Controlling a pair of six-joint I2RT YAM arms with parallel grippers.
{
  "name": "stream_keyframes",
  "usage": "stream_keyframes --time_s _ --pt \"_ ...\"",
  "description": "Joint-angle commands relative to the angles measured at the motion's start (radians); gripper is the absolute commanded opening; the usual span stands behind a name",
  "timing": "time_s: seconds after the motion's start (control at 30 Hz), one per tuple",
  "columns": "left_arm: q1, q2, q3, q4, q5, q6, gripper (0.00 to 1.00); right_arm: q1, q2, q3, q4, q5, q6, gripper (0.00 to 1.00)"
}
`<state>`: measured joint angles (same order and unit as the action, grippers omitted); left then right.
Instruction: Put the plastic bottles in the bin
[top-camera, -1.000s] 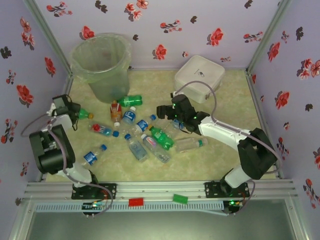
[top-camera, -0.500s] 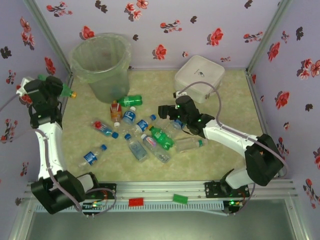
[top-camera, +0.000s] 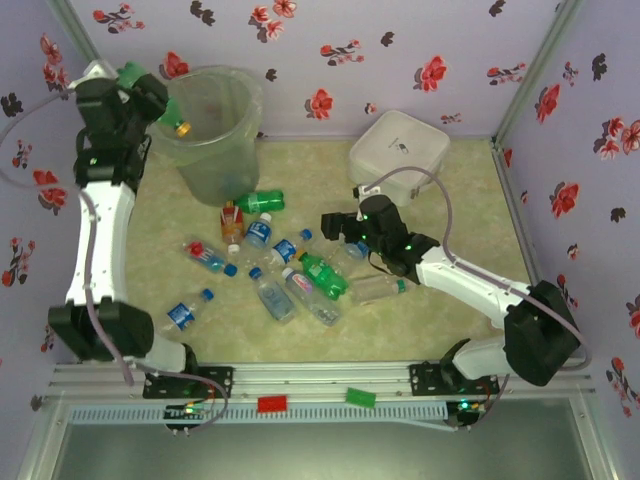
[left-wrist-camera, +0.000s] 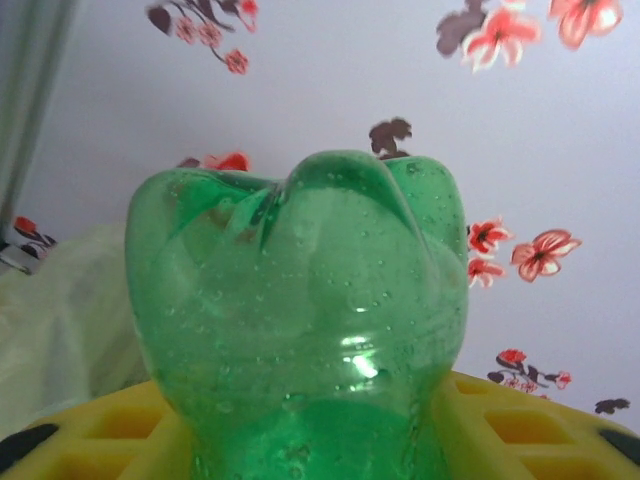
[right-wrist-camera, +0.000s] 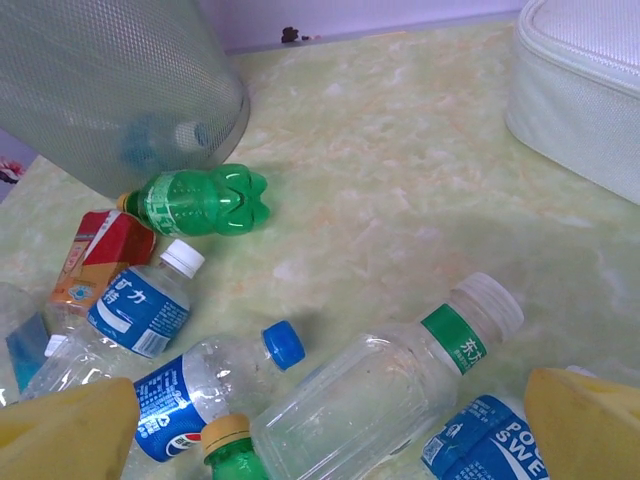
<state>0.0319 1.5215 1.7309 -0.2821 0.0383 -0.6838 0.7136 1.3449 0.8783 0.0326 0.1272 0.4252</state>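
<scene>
The green bottle should go across the bin's rim next in my left gripper. Then my left gripper will tilt it downward over the opening of the bin and release it.
My left gripper (top-camera: 140, 95) is raised at the near-left rim of the bin (top-camera: 205, 130) and shut on a green bottle (top-camera: 168, 115), whose orange cap points over the bin's opening. In the left wrist view, the green bottle (left-wrist-camera: 300, 320) sits base-up between my yellow fingers (left-wrist-camera: 90, 440). My right gripper (top-camera: 335, 225) hangs open just above the pile of plastic bottles (top-camera: 290, 270). In the right wrist view, a clear bottle with a green label (right-wrist-camera: 390, 390) lies between its fingertips (right-wrist-camera: 60, 435), untouched.
A green bottle (top-camera: 262, 201) and an orange-red one (top-camera: 231, 222) lie at the bin's foot. Several blue-labelled bottles are spread across the table's middle, and one (top-camera: 183, 313) lies apart at the near left. A white lidded box (top-camera: 398, 150) stands at the back right.
My left arm swung up from low at the table's left edge to the bin's rim, carrying the green bottle. My right gripper drifted slightly right over the pile, still open.
</scene>
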Motion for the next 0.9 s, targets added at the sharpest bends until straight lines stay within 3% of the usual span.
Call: stream_keyframes --time_s 0.0,0.27,0.53,0.63,0.77,0.87 --pt "-0.036 0.111 0.145 -0.075 -0.022 0.063 0.30 0.006 -0.042 -0.025 -0.001 0.009 -0.017 1.00" --pt "-0.087 0.400 0.457 -0.252 -0.097 0.148 0.30 0.006 -0.066 -0.036 -0.017 0.018 -0.027 1.00" --pt "-0.099 0.531 0.535 -0.319 -0.149 0.199 0.33 0.006 -0.075 -0.034 -0.054 0.042 -0.028 1.00" --pt "-0.099 0.563 0.575 -0.352 -0.154 0.206 0.44 0.006 -0.074 -0.027 -0.079 0.054 -0.029 1.00" --pt "-0.099 0.571 0.605 -0.374 -0.158 0.205 0.72 0.006 -0.077 -0.024 -0.117 0.088 -0.018 1.00" --pt "-0.100 0.553 0.622 -0.386 -0.158 0.214 0.84 0.006 -0.082 -0.023 -0.154 0.119 -0.001 1.00"
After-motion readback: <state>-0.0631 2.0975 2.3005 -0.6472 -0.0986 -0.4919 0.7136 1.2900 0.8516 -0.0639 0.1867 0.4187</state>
